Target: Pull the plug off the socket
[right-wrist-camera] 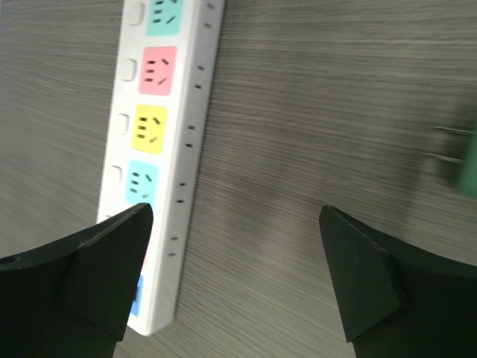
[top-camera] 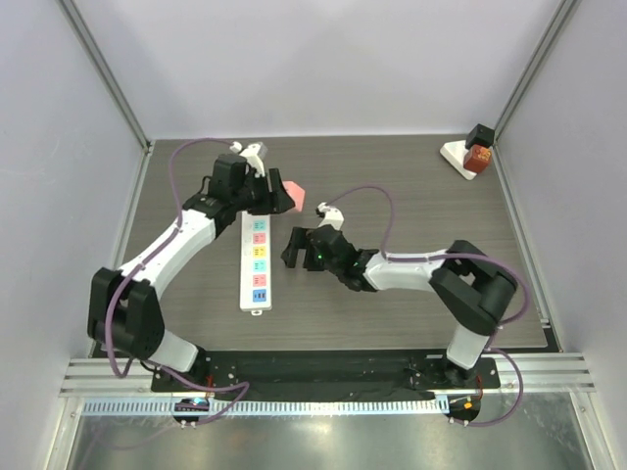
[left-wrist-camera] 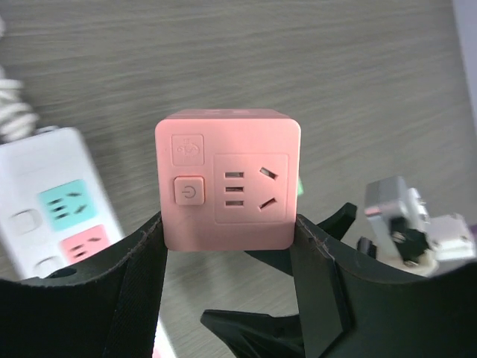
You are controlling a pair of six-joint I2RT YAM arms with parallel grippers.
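Note:
The pink cube plug adapter is already clear of the power strip, so the robot's left gripper will next come down to the right in the overhead view onto bare table (top-camera: 327, 197) (left-wrist-camera: 232, 66).
A white power strip (top-camera: 256, 263) with coloured sockets lies on the table, running front to back. My left gripper (top-camera: 286, 200) is shut on a pink cube plug adapter (left-wrist-camera: 227, 181), held above the table beside the strip's far end and apart from it. The strip's far end shows at the left of the left wrist view (left-wrist-camera: 56, 212). My right gripper (top-camera: 291, 250) is open and empty, hovering just right of the strip's near half; its left finger (right-wrist-camera: 97, 272) overlaps the strip (right-wrist-camera: 160, 142) in its wrist view.
A white socket block with a red and a black plug (top-camera: 471, 154) sits at the far right corner. White walls enclose the table on three sides. A blurred green object with prongs (right-wrist-camera: 466, 168) shows at the right edge of the right wrist view.

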